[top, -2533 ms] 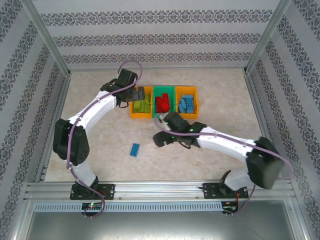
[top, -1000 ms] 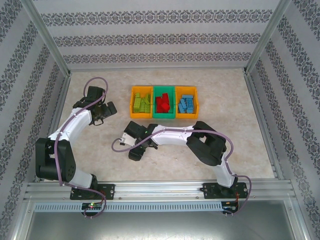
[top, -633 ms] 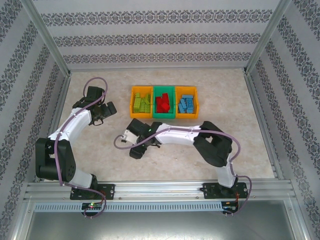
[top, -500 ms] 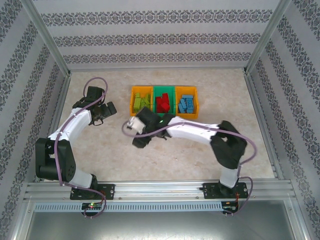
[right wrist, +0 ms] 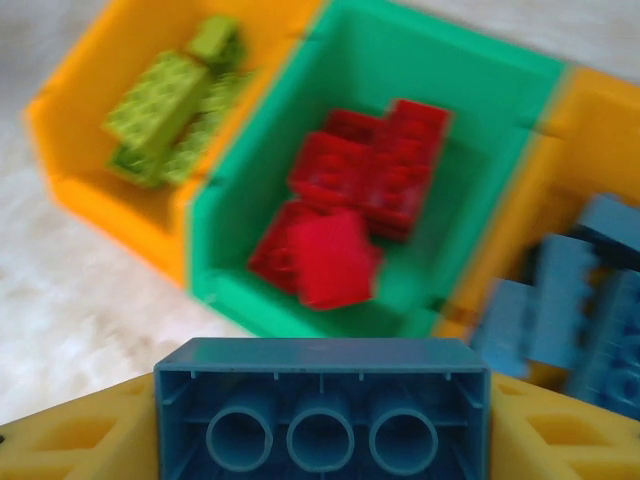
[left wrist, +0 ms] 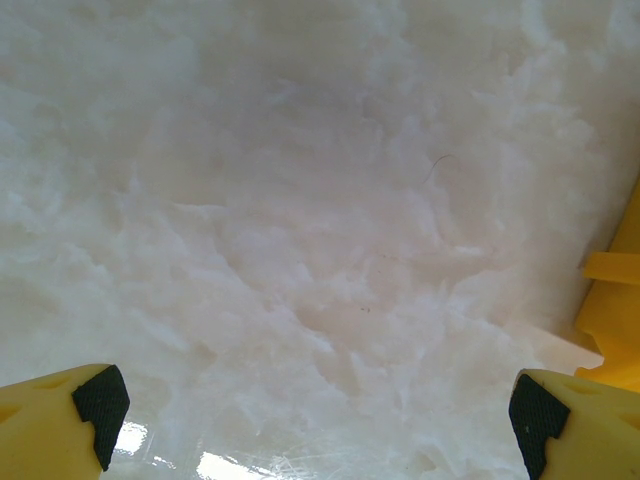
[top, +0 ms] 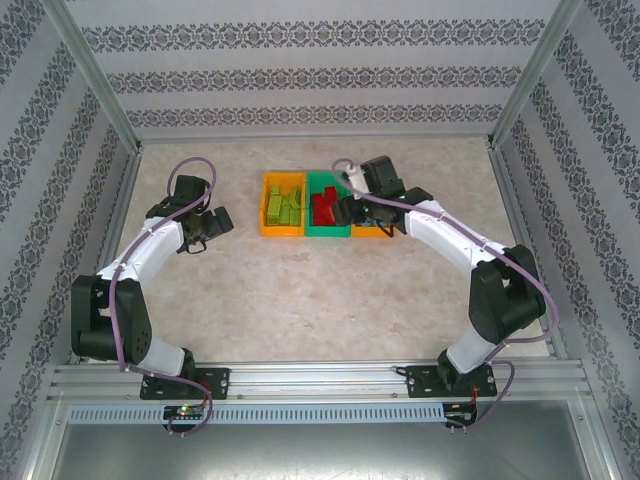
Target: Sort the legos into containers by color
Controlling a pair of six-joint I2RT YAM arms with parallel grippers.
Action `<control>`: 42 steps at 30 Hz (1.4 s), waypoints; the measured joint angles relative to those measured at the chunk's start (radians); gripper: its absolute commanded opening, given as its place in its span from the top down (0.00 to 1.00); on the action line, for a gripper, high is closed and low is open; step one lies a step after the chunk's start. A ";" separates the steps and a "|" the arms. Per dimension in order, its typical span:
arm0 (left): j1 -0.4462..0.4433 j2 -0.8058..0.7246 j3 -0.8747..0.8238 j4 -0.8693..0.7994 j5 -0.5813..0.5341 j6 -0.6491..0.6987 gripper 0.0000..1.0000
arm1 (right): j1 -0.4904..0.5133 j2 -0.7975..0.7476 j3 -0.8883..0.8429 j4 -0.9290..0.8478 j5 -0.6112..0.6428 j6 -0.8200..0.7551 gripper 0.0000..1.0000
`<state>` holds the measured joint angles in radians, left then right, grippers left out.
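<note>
My right gripper will move the blue lego past the edge of the green bin, go down over the orange bin with blue legos and let it go there, because the color matches.
My right gripper (right wrist: 322,425) is shut on a blue lego (right wrist: 322,362), its hollow underside toward the camera, between the yellow fingers (right wrist: 70,440). It hovers over the containers near the seam between the green bin (right wrist: 225,290) and the right orange bin (right wrist: 505,255). Lime green legos (right wrist: 165,105) lie in the left orange bin (right wrist: 95,175), red legos (right wrist: 350,215) in the green one, blue legos (right wrist: 565,310) in the right one. From above, my right gripper (top: 352,208) covers part of the right bin (top: 372,232). My left gripper (top: 205,228) stands open and empty over bare table, left of the bins.
The left wrist view has marbled table beneath the open left gripper (left wrist: 315,415) and an orange bin edge (left wrist: 612,290) at the right. Patterned walls and a metal frame (top: 100,250) enclose the table.
My right arm swung from the table's middle up and right to the bins, carrying the blue lego. The left arm moved left and down, away from the bins.
</note>
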<state>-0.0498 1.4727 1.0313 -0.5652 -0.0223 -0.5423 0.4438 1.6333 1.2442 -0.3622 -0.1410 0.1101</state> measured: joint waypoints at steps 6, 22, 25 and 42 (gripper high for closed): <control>0.000 0.000 -0.005 0.004 0.000 0.000 0.01 | -0.092 0.063 0.049 -0.042 0.064 0.106 0.40; 0.000 0.000 -0.013 0.006 -0.002 0.000 0.01 | -0.133 0.210 0.169 -0.135 0.138 0.208 0.07; 0.000 0.000 -0.018 0.005 -0.005 0.000 0.01 | -0.134 0.206 0.164 -0.126 0.151 0.207 0.02; 0.002 -0.169 -0.230 0.206 -0.114 0.140 0.01 | -0.376 -0.454 -0.663 0.504 0.362 -0.007 0.02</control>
<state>-0.0479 1.3037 0.8017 -0.3595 -0.1364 -0.4019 0.0677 1.1797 0.5816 0.1421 0.2211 0.1028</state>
